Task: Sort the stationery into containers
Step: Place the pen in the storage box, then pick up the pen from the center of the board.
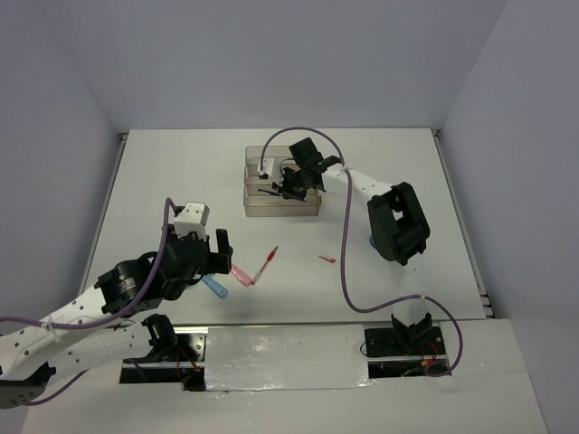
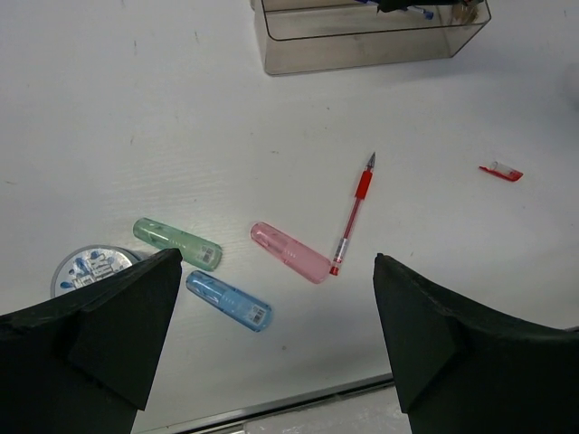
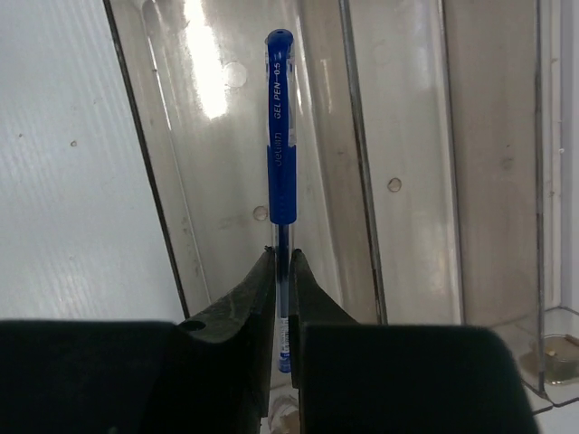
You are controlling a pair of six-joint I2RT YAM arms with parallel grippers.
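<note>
My left gripper should next move across, right in the top view, and down onto the middle of the red pen [image 2: 353,214] below it, clear of the pink capsule.
The smoky clear trays [image 1: 280,206] stand at the back centre. My right gripper [image 1: 291,187] hangs over them, shut on a blue pen [image 3: 280,136] that points down along one narrow tray [image 3: 407,181]; the gripper shows in its wrist view [image 3: 281,258]. My left gripper [image 2: 279,339] is open and empty above the table, near the front left [image 1: 206,258]. Below it lie a green capsule [image 2: 178,243], a blue capsule [image 2: 229,300], a pink capsule [image 2: 290,252] and a red pen [image 2: 353,214] touching the pink one. A blue patterned roll [image 2: 90,267] is partly hidden by the left finger. A red cap [image 2: 501,172] lies to the right.
The trays' near wall [image 2: 371,41] shows at the top of the left wrist view. The table's front edge and a metal strip [image 2: 271,407] run just below the capsules. A small blue item [image 1: 374,240] peeks from under the right arm's elbow.
</note>
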